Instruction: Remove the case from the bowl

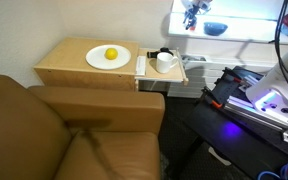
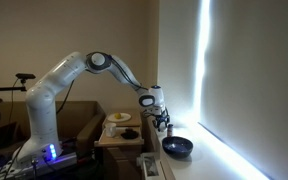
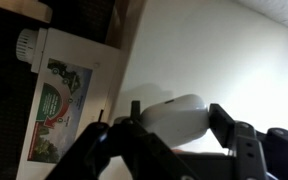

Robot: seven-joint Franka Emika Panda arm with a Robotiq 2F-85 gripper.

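Observation:
My gripper lowers the case [image 3: 176, 116] onto the bare white ledge beside the dark-blue bowl next and releases it, since that clear spot outside the bowl lies below.
My gripper [image 3: 174, 122] is shut on a white rounded case [image 3: 176, 116], held between its two dark fingers in the wrist view. In an exterior view my gripper [image 1: 191, 14] hangs at the top, left of the small dark-blue bowl [image 1: 215, 29] on the white ledge. In an exterior view my gripper [image 2: 161, 118] is above and to the left of the dark bowl [image 2: 177, 147]. The case is too small to make out in both exterior views.
A wooden side table [image 1: 69, 68] bears a white plate [image 1: 96, 60] with a yellow fruit [image 1: 111, 54], and a white mug [image 1: 166, 62]. A brown sofa [image 1: 74, 135] fills the front. The robot base [image 1: 274, 95] stands at the right. A white box with a picture [image 3: 62, 95] shows below.

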